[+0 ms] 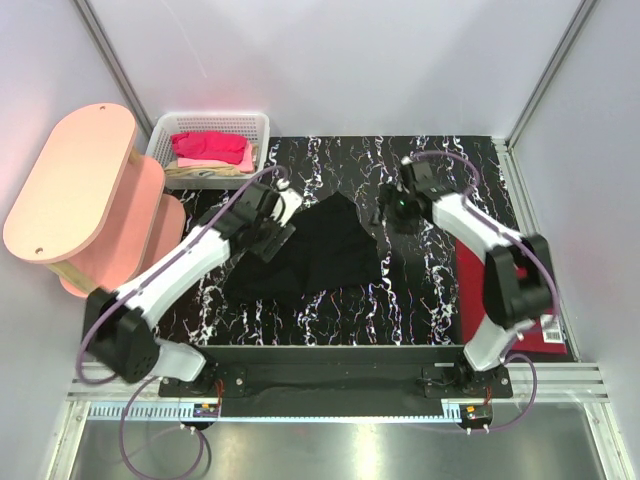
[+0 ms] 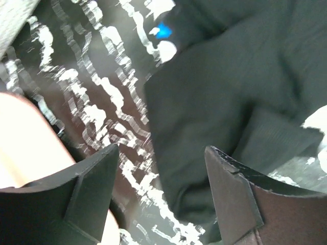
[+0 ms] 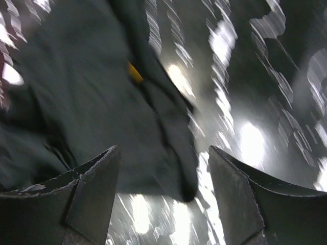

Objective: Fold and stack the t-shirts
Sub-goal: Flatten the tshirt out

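Note:
My left gripper moves down and to the right in the top view next, onto the black t-shirt's fold [image 1: 292, 256] [image 2: 191, 58] beside the blue tag. The fold lies loose below the gripper's fingers.
A black t-shirt [image 1: 322, 252] lies crumpled in a rough triangle in the middle of the marbled surface. My left gripper [image 1: 280, 226] hangs over its left upper edge, jaws open; in the left wrist view [image 2: 161, 153] a fold of the black cloth [image 2: 214, 102] lies loose below the fingers. At the shirt's right upper edge my right gripper [image 1: 386, 214] is open too, and in the right wrist view [image 3: 163, 150] a cloth corner [image 3: 102, 92] lies under it, not gripped. A dark red folder with a barcode label [image 1: 474, 290] lies flat at the right. A bright pink shirt [image 1: 210, 148] sits in the basket.
The white mesh basket [image 1: 163, 140] stands at the back left, holding pale cloth under the pink shirt. A pink three-tier stand [image 1: 75, 185] fills the left side beyond the surface. Metal frame posts rise at the back corners.

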Controlling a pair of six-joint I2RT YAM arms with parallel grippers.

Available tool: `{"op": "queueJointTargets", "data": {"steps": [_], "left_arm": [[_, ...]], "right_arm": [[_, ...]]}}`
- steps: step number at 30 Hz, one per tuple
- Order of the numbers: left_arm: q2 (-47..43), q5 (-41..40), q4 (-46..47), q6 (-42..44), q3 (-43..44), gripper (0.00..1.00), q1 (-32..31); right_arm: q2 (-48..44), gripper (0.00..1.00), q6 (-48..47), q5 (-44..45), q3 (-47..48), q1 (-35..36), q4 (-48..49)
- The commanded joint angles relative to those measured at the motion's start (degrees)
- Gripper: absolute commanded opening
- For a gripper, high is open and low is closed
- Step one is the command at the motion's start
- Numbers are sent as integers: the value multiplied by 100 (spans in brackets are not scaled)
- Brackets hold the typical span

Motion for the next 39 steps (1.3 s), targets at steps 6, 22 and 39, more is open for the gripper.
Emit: {"op": "queueJointTargets", "data": {"steps": [6, 22, 39], "left_arm": [[1918, 985, 75, -130, 611, 65, 6], [2797, 1161, 347, 55, 699, 54, 6], [1797, 388, 76, 248, 1243, 0, 718]], "right_arm": [[2055, 77, -352, -524, 2381, 165, 449], [4138, 69, -334, -998, 4087, 156, 397], [2210, 0, -571, -332, 2955, 156, 397]]}}
